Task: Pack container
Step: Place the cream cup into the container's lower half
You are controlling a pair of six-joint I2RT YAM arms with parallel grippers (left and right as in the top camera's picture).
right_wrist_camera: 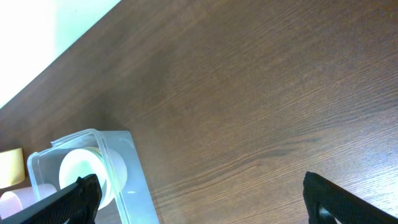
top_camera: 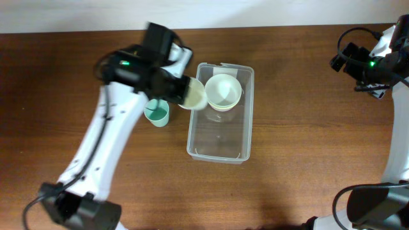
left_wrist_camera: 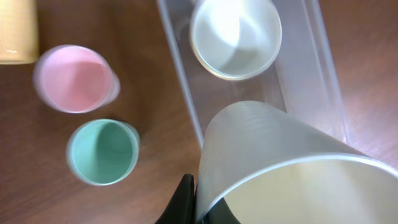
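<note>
The container's bottom is empty (top_camera: 219, 132) (left_wrist_camera: 247, 93) beside the bowl. My left gripper should next carry the cream cup to the right in the overhead view, then down there.
The clear rectangular container (top_camera: 219, 144) lies mid-table, long side running front to back. A pale green bowl (top_camera: 223, 91) sits in its far end; it also shows in the left wrist view (left_wrist_camera: 235, 36) and the right wrist view (right_wrist_camera: 79, 172). My left gripper (top_camera: 182, 88) is shut on a cream cup (left_wrist_camera: 292, 168), held tilted over the container's left rim (left_wrist_camera: 186, 81). A teal cup (top_camera: 156, 114) stands on the table left of the container, and a pink cup (left_wrist_camera: 74, 78) beside it. My right gripper (right_wrist_camera: 199, 202) is open and empty, far right at the back.
A yellow cup (left_wrist_camera: 15, 31) stands beyond the pink one, seen at the corner of the left wrist view. The table's far edge (top_camera: 255, 25) runs along the back. The right arm (top_camera: 377, 61) hangs over the table's far right corner.
</note>
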